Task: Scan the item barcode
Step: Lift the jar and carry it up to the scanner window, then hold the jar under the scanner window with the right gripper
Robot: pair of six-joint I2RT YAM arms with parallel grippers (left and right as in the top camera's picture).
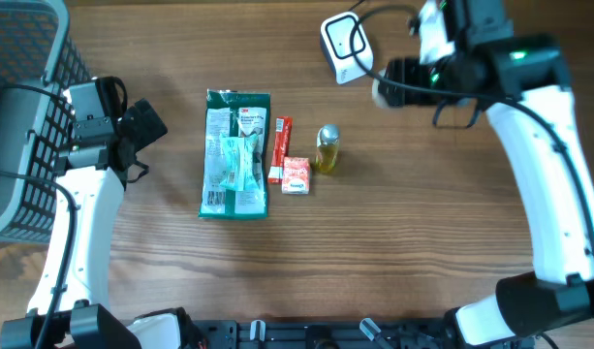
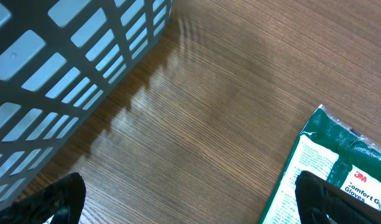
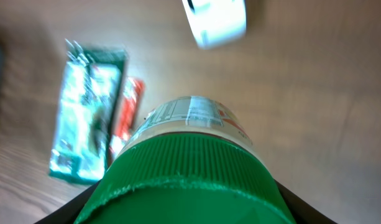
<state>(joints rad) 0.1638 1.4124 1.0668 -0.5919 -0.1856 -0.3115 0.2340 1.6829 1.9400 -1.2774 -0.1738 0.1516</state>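
I will carry the jar right in the overhead view with my right gripper, down to clear bare wood, and release.
My right gripper (image 1: 391, 81) is shut on a jar with a green ribbed lid (image 3: 189, 177) and a white printed label. In the right wrist view the lid fills the lower frame between the black fingers, and the jar's far end points toward the white barcode scanner (image 3: 215, 22). From overhead the scanner (image 1: 343, 47) sits at the table's far edge, just left of the held jar. My left gripper (image 1: 144, 127) hangs open over bare wood at the left, its fingertips (image 2: 66, 196) wide apart with nothing between them.
A green glove packet (image 1: 235, 153) lies mid-table, with a red stick pack (image 1: 280, 150), a small red-and-white box (image 1: 296, 175) and a little yellow bottle (image 1: 327, 148) to its right. A grey mesh basket (image 1: 25, 116) stands at the far left.
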